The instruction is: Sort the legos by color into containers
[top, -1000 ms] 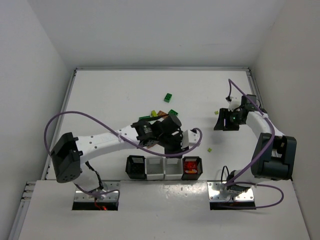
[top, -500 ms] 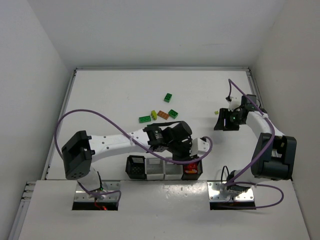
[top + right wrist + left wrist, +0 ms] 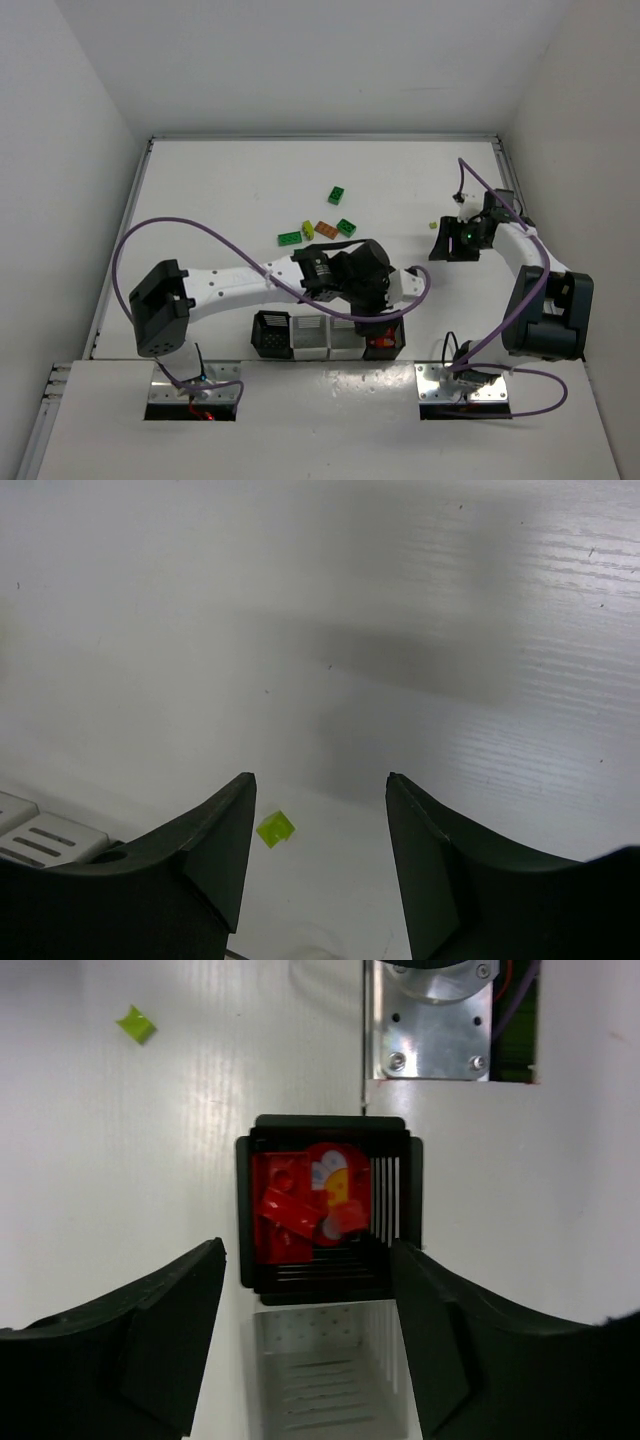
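The tiny yellow-green lego [image 3: 275,828] lies below, beside one finger, so my right gripper should next move down, back and to the left in the wrist view onto it.
Four containers stand in a row at the near edge: black [image 3: 272,335], white [image 3: 308,338], white [image 3: 345,338], black [image 3: 385,342]. My left gripper [image 3: 308,1255] hangs open and empty over the right black container [image 3: 325,1130], which holds red legos [image 3: 290,1210]. The white container [image 3: 330,1370] beside it shows no bricks. Loose legos lie mid-table: green [image 3: 337,195], green [image 3: 346,227], orange-brown [image 3: 326,229], yellow-green [image 3: 308,229], green [image 3: 289,238]. My right gripper [image 3: 320,790] is open above a tiny yellow-green lego [image 3: 275,828], which lies near its left finger.
A metal base plate [image 3: 430,1020] lies beyond the black container, with another small yellow-green brick [image 3: 135,1024] on the table to its left. The left arm's purple cable [image 3: 200,235] loops over the table. White walls enclose the table on three sides.
My left arm has moved slightly to the right, above the right black container, and its jaws have gone from shut to open. The right arm has not moved.
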Available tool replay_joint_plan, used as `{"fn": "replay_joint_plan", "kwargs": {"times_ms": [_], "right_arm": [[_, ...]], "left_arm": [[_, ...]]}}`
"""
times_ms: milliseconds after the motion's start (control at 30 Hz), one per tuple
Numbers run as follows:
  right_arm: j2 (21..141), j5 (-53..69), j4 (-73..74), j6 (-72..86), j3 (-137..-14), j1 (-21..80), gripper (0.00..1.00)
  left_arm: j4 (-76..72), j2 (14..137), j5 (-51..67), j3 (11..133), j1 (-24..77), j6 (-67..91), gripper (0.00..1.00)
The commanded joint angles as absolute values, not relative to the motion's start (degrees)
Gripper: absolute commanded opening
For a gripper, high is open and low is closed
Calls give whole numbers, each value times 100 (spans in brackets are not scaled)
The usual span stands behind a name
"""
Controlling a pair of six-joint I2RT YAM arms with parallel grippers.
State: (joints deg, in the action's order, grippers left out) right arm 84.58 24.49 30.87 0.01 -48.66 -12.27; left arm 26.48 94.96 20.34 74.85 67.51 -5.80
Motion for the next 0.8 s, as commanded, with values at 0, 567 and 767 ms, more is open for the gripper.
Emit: {"fn": "replay_joint_plan", "kwargs": {"times_ms": [0,567,767], "right_arm": [[8368,2461,2883,-53,-4808,-1257,55],[8455,2585,4323,-2134,-5159,-906,48],[8200,2040,4597,-2883,-4843,-203,48]], "left_arm": [[2496,9492,1609,7787,6812,-492,74],[3015,8719,1309,8420,3878,703,98],[2848,8237,1600,7859,2630,756,100]]}}
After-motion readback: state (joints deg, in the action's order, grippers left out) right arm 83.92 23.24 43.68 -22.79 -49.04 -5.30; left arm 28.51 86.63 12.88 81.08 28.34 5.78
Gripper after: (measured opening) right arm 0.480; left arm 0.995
